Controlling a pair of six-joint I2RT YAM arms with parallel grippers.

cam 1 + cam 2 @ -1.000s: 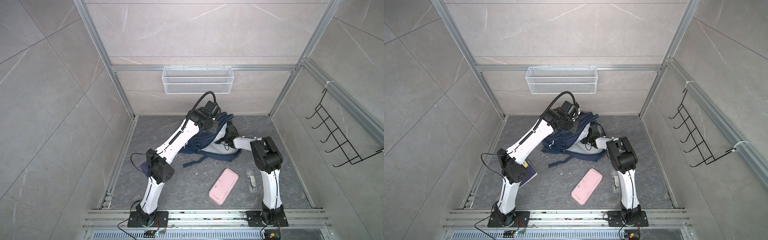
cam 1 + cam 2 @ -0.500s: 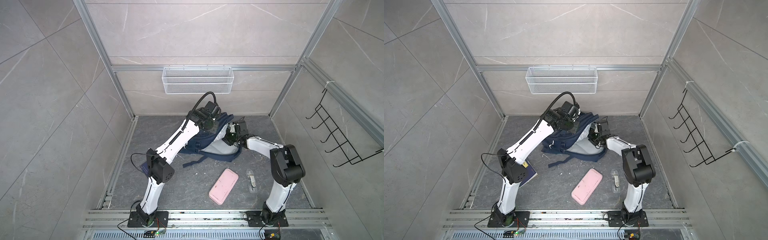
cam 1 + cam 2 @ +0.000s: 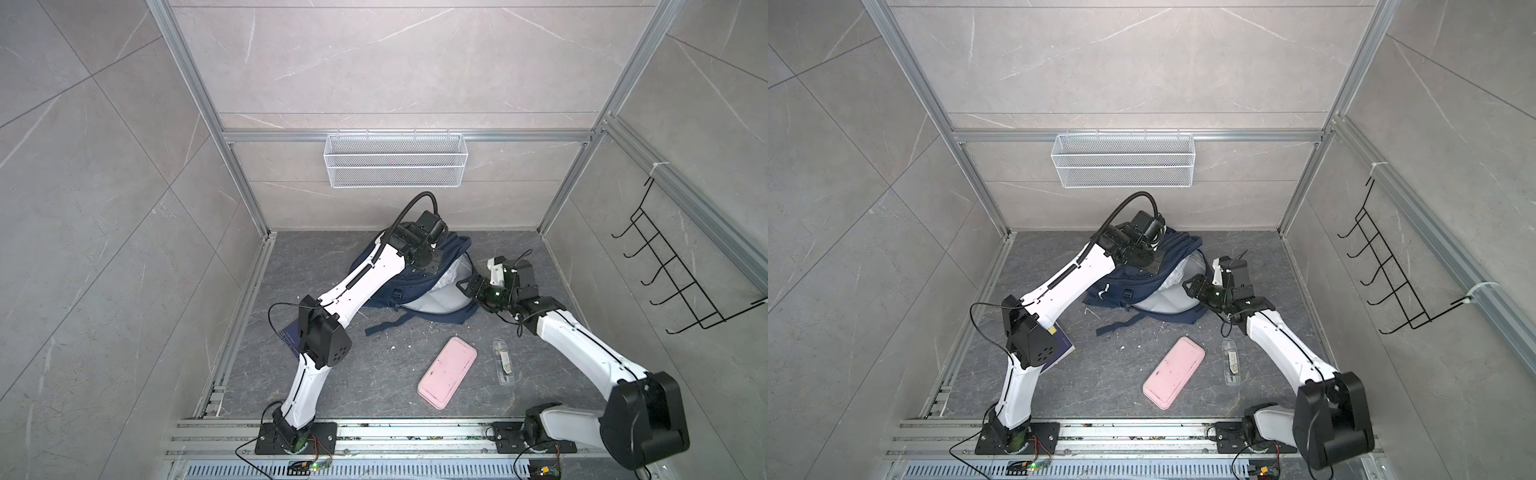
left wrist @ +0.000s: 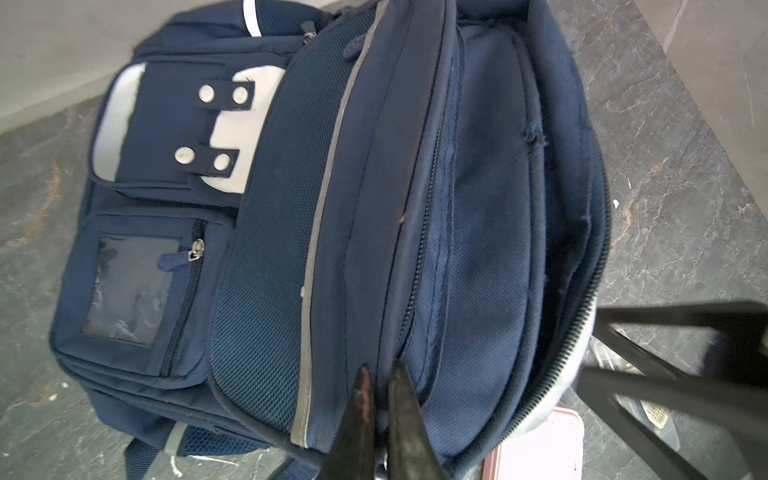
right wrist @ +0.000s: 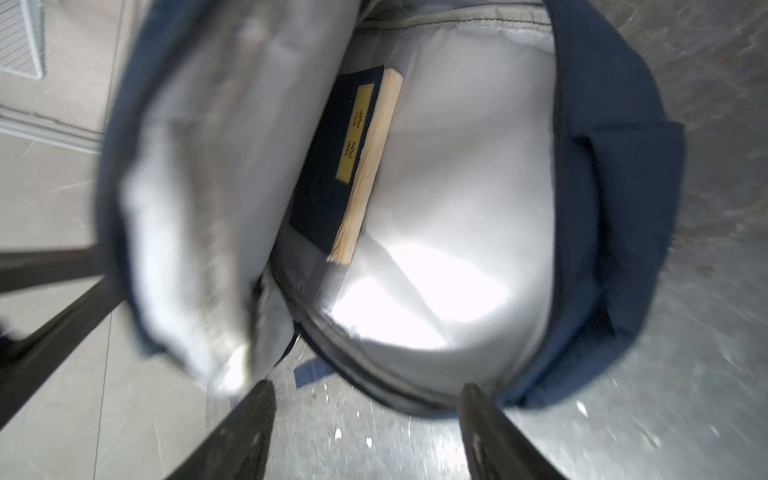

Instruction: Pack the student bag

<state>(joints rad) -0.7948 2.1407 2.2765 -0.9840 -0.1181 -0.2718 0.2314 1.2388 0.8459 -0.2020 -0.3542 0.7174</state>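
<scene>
My left gripper brings the flap down over the bag's opening (image 3: 441,297) and releases the flap's fabric edge next, since the navy book already stands inside the bag.
The student bag (image 3: 395,286) (image 3: 1125,286), a navy backpack, lies at the back of the floor with its main compartment gaping and pale lining showing. My left gripper (image 4: 380,370) (image 3: 430,262) is shut on the fabric edge of the bag's (image 4: 291,208) upper flap, holding it up. My right gripper (image 5: 368,388) (image 3: 463,286) (image 3: 1187,284) stands open and empty just outside the bag's mouth. In the right wrist view a navy book with a yellow label (image 5: 332,166) stands inside the bag (image 5: 602,187) against the lining.
A pink oblong case (image 3: 447,377) (image 3: 1174,372) and a small clear case (image 3: 503,360) lie on the floor in front of the bag. Another navy book (image 3: 1061,345) lies partly under the left arm's elbow. A wire basket (image 3: 395,160) hangs on the back wall and a hook rack (image 3: 673,270) on the right wall.
My right gripper has drawn back out of the bag's mouth toward the right, and its elbow has swung down to the front right. The left gripper still holds the flap.
</scene>
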